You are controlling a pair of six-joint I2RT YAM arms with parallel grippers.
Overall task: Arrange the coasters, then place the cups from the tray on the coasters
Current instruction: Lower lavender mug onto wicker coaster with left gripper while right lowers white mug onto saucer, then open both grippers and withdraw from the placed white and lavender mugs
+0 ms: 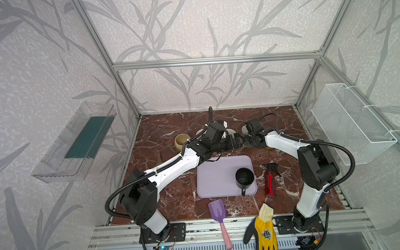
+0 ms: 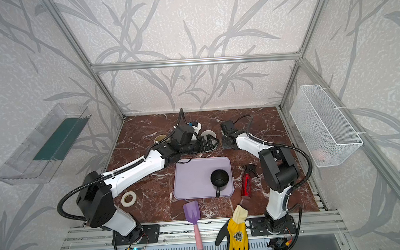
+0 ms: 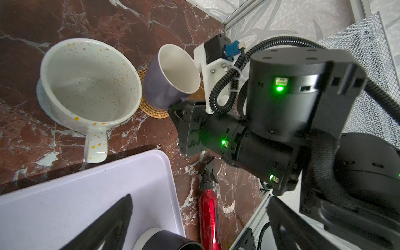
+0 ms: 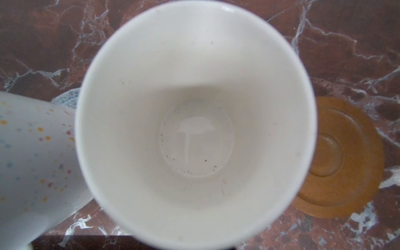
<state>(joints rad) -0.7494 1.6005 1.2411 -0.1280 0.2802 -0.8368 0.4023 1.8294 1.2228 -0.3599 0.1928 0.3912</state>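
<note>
The orange rattan coaster (image 3: 151,110) is below my right gripper, under the leaning lavender cup, so I should next lower the cup until its base is flat and let go of it.
My right gripper (image 3: 178,107) is shut on the lavender cup (image 3: 171,75), which leans over the orange rattan coaster (image 3: 151,110); its white inside (image 4: 194,121) fills the right wrist view. Beside it the speckled white cup (image 3: 91,82) stands on the grey-blue coaster (image 4: 67,98). A bare amber-brown coaster (image 4: 342,158) lies on the other side. The black cup (image 1: 244,176) stands alone on the lavender tray (image 1: 216,177). A beige cup (image 1: 182,141) is at the back left. My left gripper (image 3: 200,197) hangs open and empty over the tray's far edge, close to the right gripper (image 1: 246,143).
A red spray bottle (image 1: 270,180) lies right of the tray. At the front edge are a purple scoop (image 1: 217,211) and a yellow glove (image 1: 265,231). A white tape roll (image 2: 128,198) sits front left. A wire basket (image 1: 351,123) hangs on the right wall.
</note>
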